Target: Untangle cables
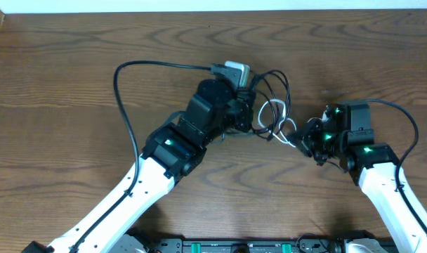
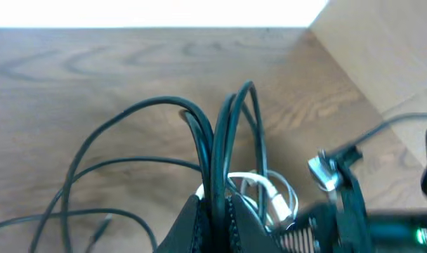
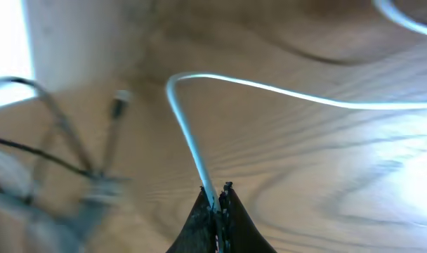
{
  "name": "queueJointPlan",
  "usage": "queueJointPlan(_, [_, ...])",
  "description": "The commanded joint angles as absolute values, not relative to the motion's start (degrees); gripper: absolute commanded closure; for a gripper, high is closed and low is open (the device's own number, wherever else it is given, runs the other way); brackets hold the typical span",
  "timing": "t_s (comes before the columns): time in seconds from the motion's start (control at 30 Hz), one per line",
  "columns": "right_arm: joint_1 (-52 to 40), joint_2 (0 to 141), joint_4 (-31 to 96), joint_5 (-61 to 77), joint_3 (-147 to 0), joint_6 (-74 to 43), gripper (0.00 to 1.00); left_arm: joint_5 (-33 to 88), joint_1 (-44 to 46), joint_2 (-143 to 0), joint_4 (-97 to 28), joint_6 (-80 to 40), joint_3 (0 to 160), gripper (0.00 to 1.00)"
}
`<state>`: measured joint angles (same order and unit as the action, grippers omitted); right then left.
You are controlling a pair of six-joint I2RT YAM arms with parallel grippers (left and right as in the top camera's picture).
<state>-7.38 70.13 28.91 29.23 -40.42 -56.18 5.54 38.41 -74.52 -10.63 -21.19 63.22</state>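
Note:
I will next move my left gripper away from the white cable, then down to the tabletop to release the black bundle, because the white loop crosses the black ones.
A tangle of thin black cables [image 1: 273,88] and a looped white cable [image 1: 273,116] is held up above the table's middle. My left gripper [image 1: 250,119] is shut on a bundle of black cables [image 2: 224,133], which rise in loops between its fingers [image 2: 219,211]; the white cable [image 2: 270,193] coils just right of them. My right gripper [image 1: 308,140] is shut on the white cable [image 3: 192,140], which runs up from its fingertips [image 3: 218,197] and bends away to the right. A small plug end [image 3: 119,105] shows blurred at left.
A thick black arm wire [image 1: 126,77] arcs from the left arm toward a grey block [image 1: 236,70] on its wrist. Another arm wire [image 1: 403,116] loops at the right arm. A pale wall panel [image 2: 382,56] stands at the far right.

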Motion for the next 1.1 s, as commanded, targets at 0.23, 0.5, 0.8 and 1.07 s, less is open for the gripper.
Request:
queueJointPlan(0.23, [-2.8, 70.4, 39.2, 8.3, -40.5, -47.5, 0.99, -8.9, 28.6, -66.1, -10.4, -28.8, 63.5, 0.93])
queueJointPlan(0.5, [1.1, 70.4, 39.2, 6.5, -40.5, -44.5, 0.99, -8.6, 24.4, -65.6, -12.1, -30.8, 63.5, 0.93])
queueJointPlan(0.8, [1.2, 69.5, 30.1, 25.6, -40.6, -26.3, 0.99, 4.5, 24.6, -69.8, -19.0, -30.8, 63.5, 0.92])
queueJointPlan(1.07, [1.2, 64.9, 38.3, 4.5, -41.0, -29.8, 0.95, 14.6, 27.1, -79.5, -20.7, -30.8, 63.5, 0.92])
